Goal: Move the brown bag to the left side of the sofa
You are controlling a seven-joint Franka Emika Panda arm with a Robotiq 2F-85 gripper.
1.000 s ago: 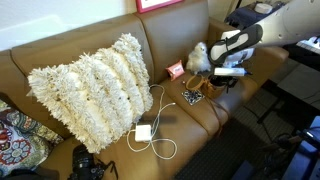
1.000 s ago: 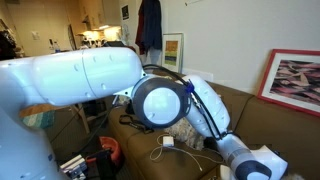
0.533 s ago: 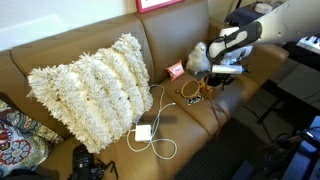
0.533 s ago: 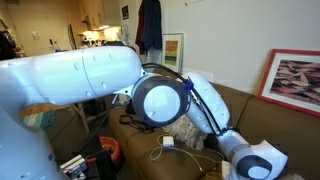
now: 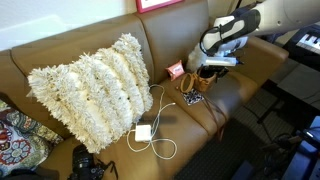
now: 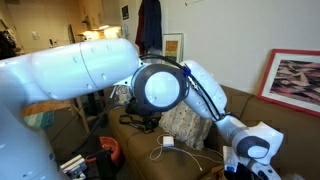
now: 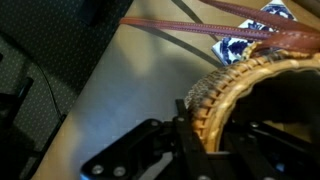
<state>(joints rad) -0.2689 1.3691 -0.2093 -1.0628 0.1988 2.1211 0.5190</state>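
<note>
My gripper will move toward the shaggy pillow, over the dark patterned square (image 7: 232, 47), and let go of the bag's rim (image 7: 240, 85) there, because it is still hanging on the armrest side.
The small tan-brown bag (image 5: 205, 79) hangs from my gripper (image 5: 208, 70) just above the seat of the caramel leather sofa (image 5: 60, 50), at its right end. In the wrist view the gripper (image 7: 197, 128) is shut on the bag's woven rim (image 7: 240, 85), with its thin loop handles (image 7: 190, 28) stretching across the top. In an exterior view my arm fills the frame; the gripper (image 6: 235, 165) shows low at the right and the bag is hidden.
A big shaggy cream pillow (image 5: 92, 88) leans on the sofa's middle. A white charger with cables (image 5: 143, 131) lies in front of it. A dark patterned square (image 5: 191, 97), a white fluffy toy (image 5: 196, 55) and a small red item (image 5: 175, 70) lie near the gripper. A camera (image 5: 88, 163) sits at the bottom left.
My gripper has risen and moved left, toward the sofa back, with the brown bag in it. The bag has come up off the seat.
</note>
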